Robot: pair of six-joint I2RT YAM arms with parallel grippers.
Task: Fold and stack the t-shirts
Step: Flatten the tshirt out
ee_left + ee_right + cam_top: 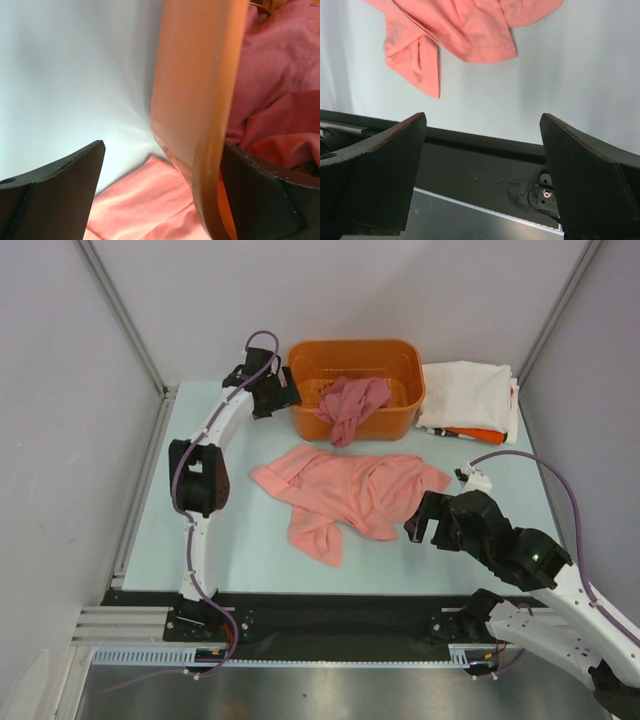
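My left gripper rises next, centers its fingers over the tub's side [291, 387] [210, 137] opposite the folded stack and lowers astride it, because the tub's rim crowds the inner finger.
A salmon-pink t-shirt [345, 490] lies crumpled and spread on the table's middle; it also shows in the right wrist view [465, 30] and the left wrist view [150, 200]. A darker rose-pink t-shirt [352, 405] hangs bunched over the front wall of the orange tub [400, 420]. A folded cream-white t-shirt [465, 392] lies on a folded orange one [476, 435] at the back right. My left gripper [287, 392] is open, its jaws astride the tub's left wall [210, 100], with the rose-pink shirt [280, 75] beside the inner finger. My right gripper [425, 525] is open and empty, just right of the salmon shirt.
The tub stands at the back middle, touching the folded stack's left side. A black rail [485, 145] runs along the table's near edge under my right gripper [482, 120]. Grey walls close in the back and both sides.
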